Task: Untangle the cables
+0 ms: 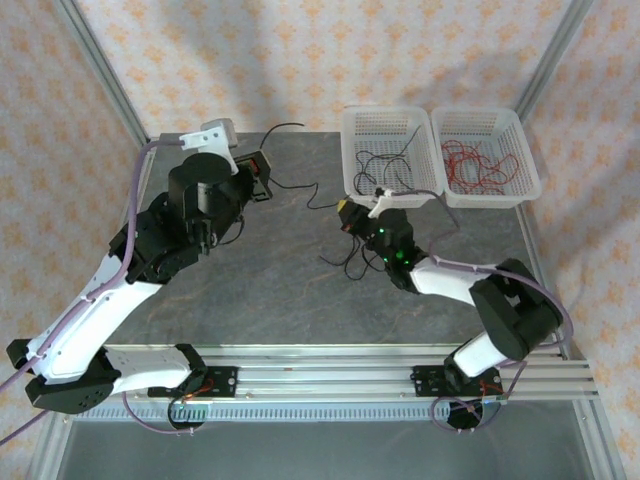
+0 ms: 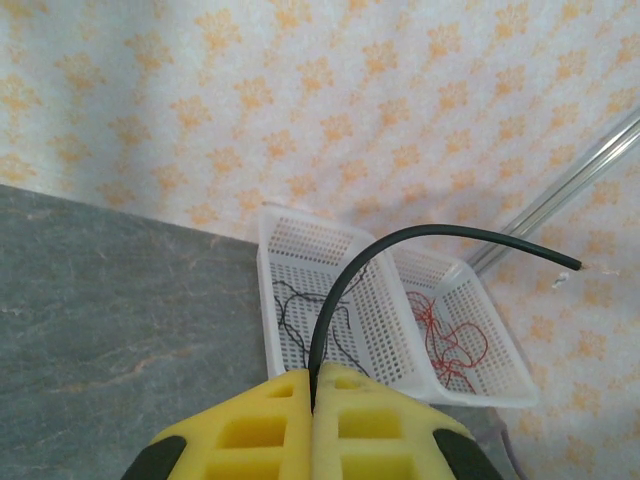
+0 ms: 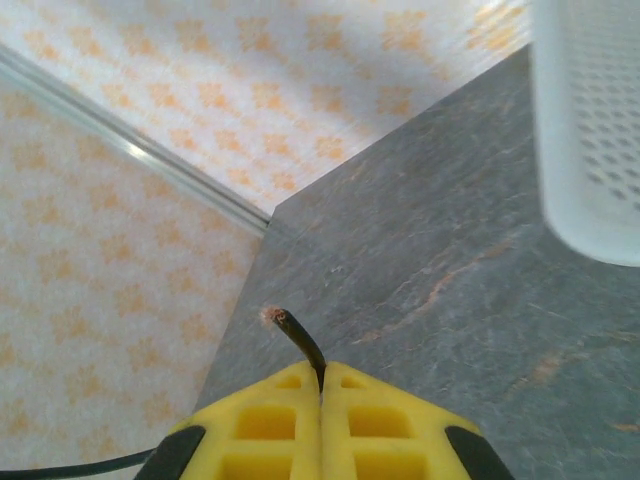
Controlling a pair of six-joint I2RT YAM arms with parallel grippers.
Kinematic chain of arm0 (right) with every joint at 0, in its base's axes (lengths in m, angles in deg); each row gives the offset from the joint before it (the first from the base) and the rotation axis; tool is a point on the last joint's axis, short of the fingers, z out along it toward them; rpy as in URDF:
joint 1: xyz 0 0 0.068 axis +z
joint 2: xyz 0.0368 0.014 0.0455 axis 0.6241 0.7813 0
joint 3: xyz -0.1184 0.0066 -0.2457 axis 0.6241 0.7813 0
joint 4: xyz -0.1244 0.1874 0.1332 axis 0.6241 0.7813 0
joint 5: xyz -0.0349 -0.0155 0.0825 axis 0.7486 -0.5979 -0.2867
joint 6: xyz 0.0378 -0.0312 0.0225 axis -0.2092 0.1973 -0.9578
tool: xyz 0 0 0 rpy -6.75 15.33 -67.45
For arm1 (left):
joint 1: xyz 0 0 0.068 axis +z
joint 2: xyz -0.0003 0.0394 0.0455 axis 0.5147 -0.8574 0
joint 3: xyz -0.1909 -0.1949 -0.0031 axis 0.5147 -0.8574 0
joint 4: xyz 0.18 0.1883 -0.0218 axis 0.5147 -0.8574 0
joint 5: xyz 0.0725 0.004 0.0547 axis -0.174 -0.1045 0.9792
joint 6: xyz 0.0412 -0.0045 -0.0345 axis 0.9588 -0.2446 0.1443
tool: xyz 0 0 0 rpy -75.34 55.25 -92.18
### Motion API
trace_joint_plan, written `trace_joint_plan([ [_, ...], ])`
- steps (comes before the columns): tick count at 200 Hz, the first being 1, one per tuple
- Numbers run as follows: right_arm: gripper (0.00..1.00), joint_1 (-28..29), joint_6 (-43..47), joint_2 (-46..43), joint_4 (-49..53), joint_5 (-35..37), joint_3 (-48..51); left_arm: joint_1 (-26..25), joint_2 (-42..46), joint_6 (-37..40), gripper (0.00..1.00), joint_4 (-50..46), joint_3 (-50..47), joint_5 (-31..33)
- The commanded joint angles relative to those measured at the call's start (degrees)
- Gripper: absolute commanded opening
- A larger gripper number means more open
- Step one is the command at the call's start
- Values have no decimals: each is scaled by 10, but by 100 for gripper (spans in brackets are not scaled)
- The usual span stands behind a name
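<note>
The robot next needs to turn its right gripper toward the basket of black wires, then open it to let go of the frayed cable end, because the cable runs on to the left gripper.
My left gripper is shut on a black cable that arcs up out of the yellow pads to a free end. A thin black strand hangs in the air between the two grippers. Right of it, my right gripper is shut on a black cable whose short frayed copper tip sticks out of the pads. More black strands trail below it onto the table. Whether both grippers hold the same cable I cannot tell.
Two white mesh baskets stand at the back right. The left basket holds black wires, the right basket holds red wires. A corner of a basket is close to my right gripper. The grey table ends at metal frame posts.
</note>
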Motion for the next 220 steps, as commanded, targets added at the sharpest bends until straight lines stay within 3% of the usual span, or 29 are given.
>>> trace_joint_plan([
  [1,0,-14,-68,-52,38,38,16,-4,6,26,0,-17,19,28],
  [27,0,-44,-145,-96,148,70,23,-4,-12,41,0,-13,40,37],
  [65,0,-80,-202,-179,155,93,75,-5,-83,86,0,-9,115,42],
  [90,0,-93,-194,-239,192,129,79,-4,-146,119,0,11,172,38],
  [150,52,-99,-103,-359,346,183,41,-3,-302,198,0,113,304,39],
  [185,63,-99,-80,-438,414,196,49,0,-382,227,1,162,381,26],
  [220,67,-99,-56,-485,465,181,59,3,-418,253,1,219,398,23],
])
